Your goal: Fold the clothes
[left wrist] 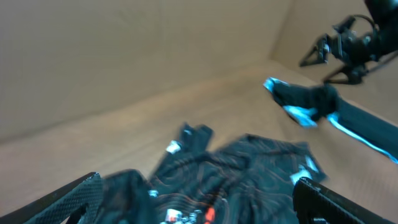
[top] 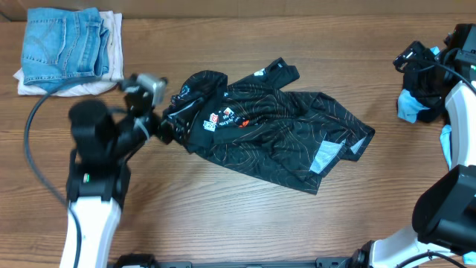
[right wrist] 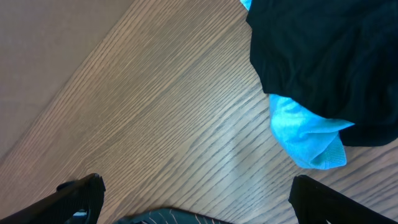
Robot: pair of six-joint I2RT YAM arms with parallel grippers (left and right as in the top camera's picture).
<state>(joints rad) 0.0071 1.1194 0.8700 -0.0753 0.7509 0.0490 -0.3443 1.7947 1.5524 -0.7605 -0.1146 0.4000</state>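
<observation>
My left gripper swings across and down next, tilting its fingers, since the black jersey's fold by the logos lies below it and to its right in the overhead view.
The black jersey with thin contour lines and coloured logos lies crumpled and spread at the table's middle. My left gripper is at its left edge, jaws wide open. In the left wrist view the jersey bunches up between the two fingers. A black-and-light-blue garment lies at the far right. My right gripper hovers just behind it, open and empty. In the right wrist view that garment fills the upper right corner.
A folded pile with blue jeans on top sits at the far left corner. The left arm's cable loops over the table. A dark striped edge shows at the bottom of the right wrist view; I cannot tell what it is.
</observation>
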